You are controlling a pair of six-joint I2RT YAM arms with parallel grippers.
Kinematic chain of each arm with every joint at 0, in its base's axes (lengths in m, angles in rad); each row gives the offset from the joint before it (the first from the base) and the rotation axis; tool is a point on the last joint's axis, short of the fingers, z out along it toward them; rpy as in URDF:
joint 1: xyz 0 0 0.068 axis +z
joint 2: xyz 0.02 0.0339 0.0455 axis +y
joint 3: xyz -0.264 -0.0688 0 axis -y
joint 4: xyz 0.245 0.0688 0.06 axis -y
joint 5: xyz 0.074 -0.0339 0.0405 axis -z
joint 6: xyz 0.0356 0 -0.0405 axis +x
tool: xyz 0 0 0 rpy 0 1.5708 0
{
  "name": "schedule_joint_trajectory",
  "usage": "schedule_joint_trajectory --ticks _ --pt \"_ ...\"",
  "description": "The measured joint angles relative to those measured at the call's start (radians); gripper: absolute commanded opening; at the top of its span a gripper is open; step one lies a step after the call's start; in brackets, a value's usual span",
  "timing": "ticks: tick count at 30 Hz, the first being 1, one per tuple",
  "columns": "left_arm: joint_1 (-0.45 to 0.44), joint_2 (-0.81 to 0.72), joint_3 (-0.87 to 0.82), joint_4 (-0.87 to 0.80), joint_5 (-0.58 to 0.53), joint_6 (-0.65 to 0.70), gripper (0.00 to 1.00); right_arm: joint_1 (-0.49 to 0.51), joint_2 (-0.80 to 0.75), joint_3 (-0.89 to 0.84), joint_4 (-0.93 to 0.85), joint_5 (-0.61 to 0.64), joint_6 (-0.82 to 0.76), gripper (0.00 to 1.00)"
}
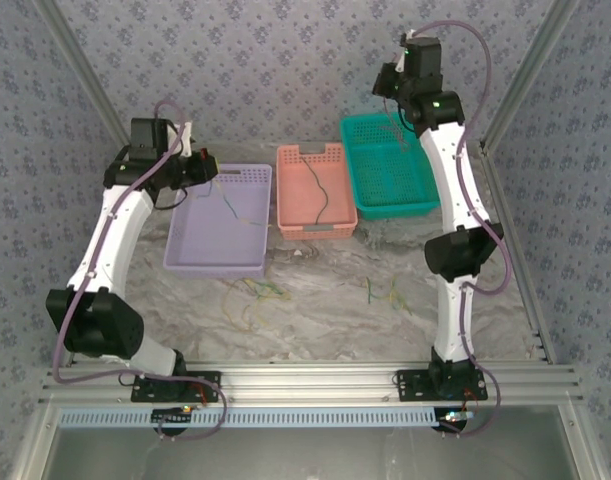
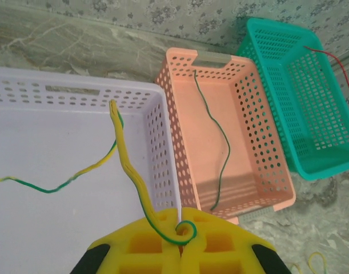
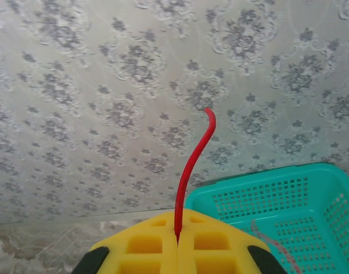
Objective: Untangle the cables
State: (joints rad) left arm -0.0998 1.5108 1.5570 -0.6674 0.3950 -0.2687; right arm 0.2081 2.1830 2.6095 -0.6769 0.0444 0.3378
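Note:
The red cable point(image 3: 191, 165) goes down with my right gripper toward the far part of the teal basket below and is released next. The cable's loose end hangs there already.
My left gripper point(image 2: 183, 220) is shut on a yellow-and-green cable point(image 2: 128, 165), whose end curls at the fingertips. That cable trails down into the purple basket point(image 2: 77, 77). In the top view the left gripper point(image 1: 200, 165) hangs over that basket's far left corner. My right gripper point(image 3: 177, 220) is shut on a red cable point(image 3: 191, 165), which sticks up from between the pads. It is raised above the teal basket point(image 3: 265, 182). A green cable point(image 2: 223, 142) lies in the pink basket point(image 2: 260, 142). More thin yellow and green cables point(image 1: 265, 290) lie loose on the table.
Purple point(image 1: 190, 262), pink point(image 1: 285, 215) and teal point(image 1: 425, 205) baskets stand in a row at the back of the marble table point(image 1: 325, 320). A second small clump of loose cables point(image 1: 380, 295) lies right of centre. Patterned walls close in the back and both sides.

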Motion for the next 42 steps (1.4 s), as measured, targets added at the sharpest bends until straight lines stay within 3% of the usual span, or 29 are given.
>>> schedule_joint_trajectory --ticks 7,11,17,21,29,36,40,41,42 --pt "0.002 0.005 0.001 0.024 -0.003 0.081 0.00 -0.047 0.086 -0.024 0.014 -0.027 0.018 0.00" --pt "0.002 0.013 -0.037 0.039 -0.039 0.104 0.00 -0.053 0.092 -0.177 0.037 -0.033 0.022 0.01" --pt "0.002 0.036 -0.075 0.037 -0.097 0.112 0.00 -0.022 0.117 -0.371 0.042 -0.035 0.043 0.49" --pt "0.000 0.036 -0.073 0.035 -0.118 0.137 0.00 0.000 0.117 -0.407 0.028 -0.027 0.042 0.59" --pt "-0.039 0.098 0.006 -0.051 -0.131 0.209 0.00 0.045 -0.058 -0.481 0.017 0.048 0.036 0.62" --pt "-0.084 0.240 0.165 -0.165 -0.174 0.276 0.00 0.172 -0.418 -0.744 0.129 0.103 0.029 0.63" --pt "-0.105 0.341 0.254 -0.203 -0.214 0.287 0.00 0.251 -0.539 -0.877 0.179 0.121 0.029 0.63" --pt "-0.112 0.356 0.258 -0.210 -0.225 0.287 0.02 0.262 -0.556 -0.904 0.185 0.126 0.029 0.63" --pt "-0.121 0.369 0.259 -0.218 -0.235 0.287 0.12 0.271 -0.571 -0.933 0.188 0.132 0.030 0.63"
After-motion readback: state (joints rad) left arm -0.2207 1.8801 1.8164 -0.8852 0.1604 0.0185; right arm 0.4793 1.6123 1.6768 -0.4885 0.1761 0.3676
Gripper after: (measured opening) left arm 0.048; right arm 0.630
